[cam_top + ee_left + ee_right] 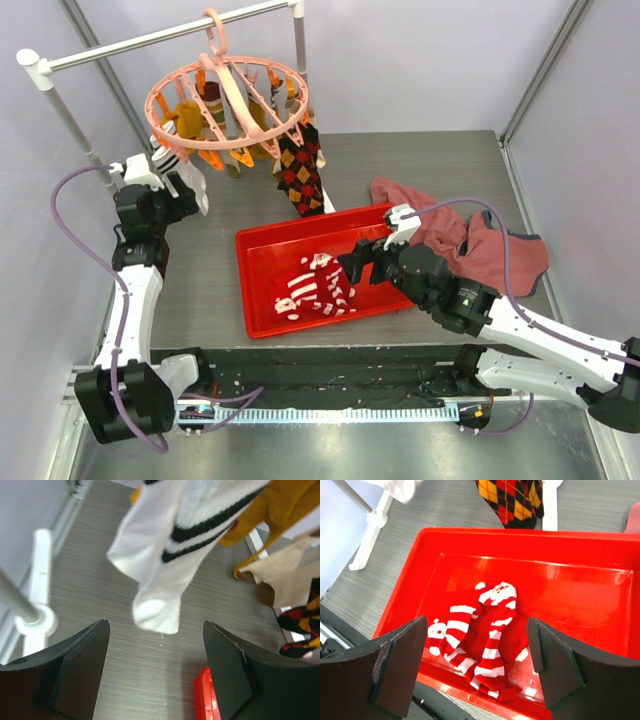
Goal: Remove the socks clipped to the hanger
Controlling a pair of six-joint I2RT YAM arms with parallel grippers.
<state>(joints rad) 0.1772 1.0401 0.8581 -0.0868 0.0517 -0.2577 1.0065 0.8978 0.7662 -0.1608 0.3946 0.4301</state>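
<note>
The white sock's edge by the black stripes goes between the open fingers of my left gripper next, as it moves outward and closes, because the sock hangs just ahead of them.
The salmon-pink round hanger (228, 105) hangs from the white rail with socks clipped to it: a mustard one (187, 118), a dark argyle one (300, 170) and a white one with dark bands (188, 180). Red-and-white striped socks (315, 288) lie in the red tray (262, 250). My left gripper (170, 180) is open, just below the white banded sock (165, 555), which hangs ahead of its fingertips (85, 665). My right gripper (362, 262) is open and empty above the tray (600, 585), over the striped socks (482, 640). The argyle sock (512, 500) shows beyond the tray.
A large reddish-pink cloth (470, 240) lies on the table right of the tray. The white rail (160, 35) stands on posts at the back left; its foot (37, 615) is close to my left gripper. Enclosure walls bound the table.
</note>
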